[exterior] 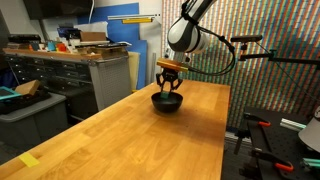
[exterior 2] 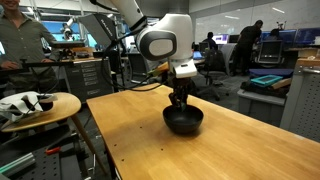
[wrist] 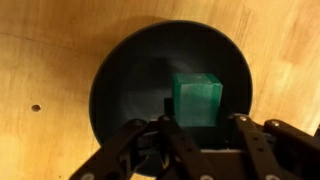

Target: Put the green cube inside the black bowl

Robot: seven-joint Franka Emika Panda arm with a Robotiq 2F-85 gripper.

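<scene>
My gripper should go down into the black bowl's hollow (wrist: 150,88) next and open its fingers to let go of the green cube (wrist: 196,98), because the cube already hangs inside the outline of the bowl's rim.
The green cube (wrist: 196,98) sits between my gripper's (wrist: 197,120) two dark fingers, which are shut on its sides. Seen from the wrist view, it hangs directly over the inside of the black bowl (wrist: 130,75). In both exterior views the bowl (exterior: 167,103) (exterior 2: 183,122) rests on the wooden table, and the gripper (exterior: 169,86) (exterior 2: 180,101) points straight down just above its rim. The cube can be made out in those views. The cube does not touch the bowl's floor.
The wooden table (exterior: 120,135) ends close to the right of the bowl. A cluttered workbench (exterior: 70,60) stands beyond the table's far side. A small round table (exterior 2: 35,108) with a white object and a person (exterior 2: 20,40) are nearby. A camera stand (exterior: 262,50) stands off the table's edge.
</scene>
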